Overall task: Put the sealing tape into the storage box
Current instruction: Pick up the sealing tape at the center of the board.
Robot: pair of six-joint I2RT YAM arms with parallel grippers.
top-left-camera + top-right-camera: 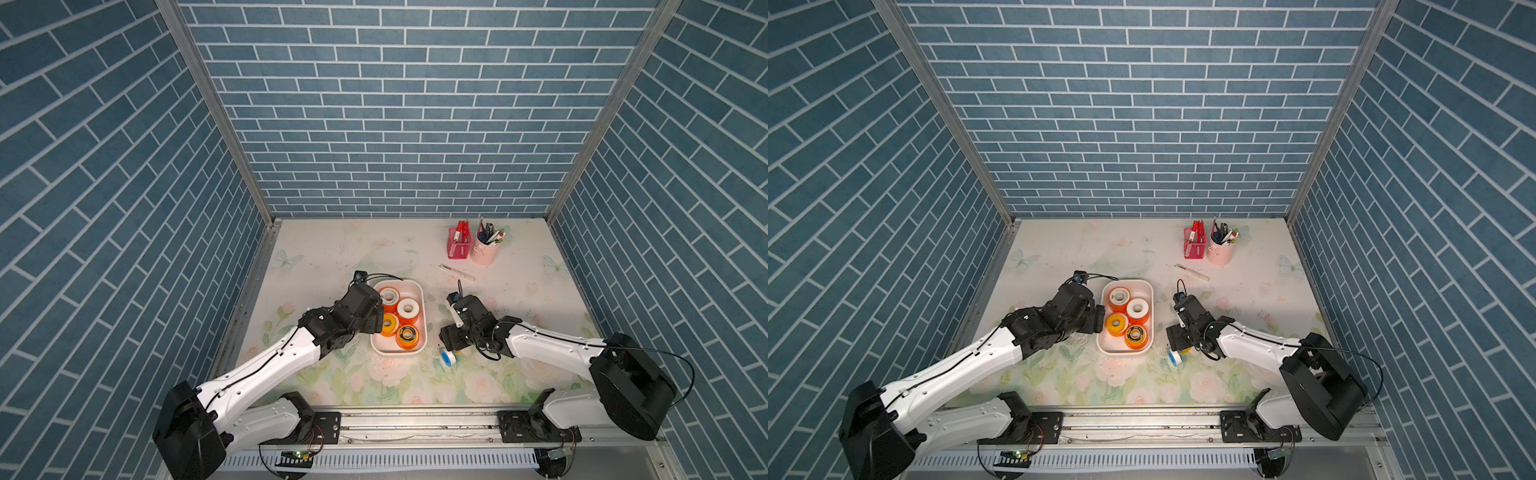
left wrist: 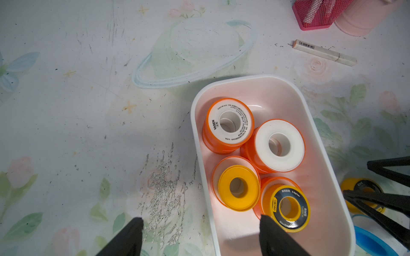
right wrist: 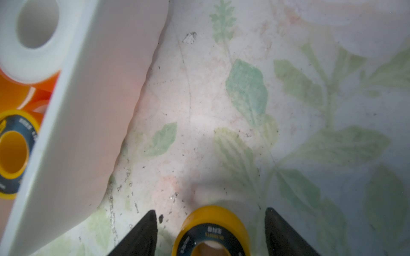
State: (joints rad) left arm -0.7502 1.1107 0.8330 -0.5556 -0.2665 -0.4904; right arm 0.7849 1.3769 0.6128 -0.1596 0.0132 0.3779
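Note:
My right gripper lowers next with its fingers astride the yellow black-labelled spool (image 1: 1185,349) (image 3: 211,234) and closes on it. Gaps show on both sides of the flat-lying spool.
The white storage box (image 1: 397,282) (image 1: 1128,281) (image 2: 244,77) holds several spools of sealing tape, orange (image 1: 390,296) and yellow (image 2: 238,188). My left gripper (image 2: 200,218) (image 1: 376,319) is open and straddles the box's left wall. One of its fingers is over the table, the other inside by a dark-labelled yellow spool (image 2: 288,207). Right of the box, my right gripper (image 3: 210,211) (image 1: 451,344) is open around another yellow spool (image 3: 210,232) lying flat on the table, with gaps on both sides. A blue spool (image 1: 448,356) (image 1: 1174,357) stands on edge close by.
A red mesh basket (image 1: 459,245) and a pink pen cup (image 1: 484,249) stand at the back right. A thin white stick (image 1: 457,272) lies on the table in front of them. Blue brick walls close in three sides.

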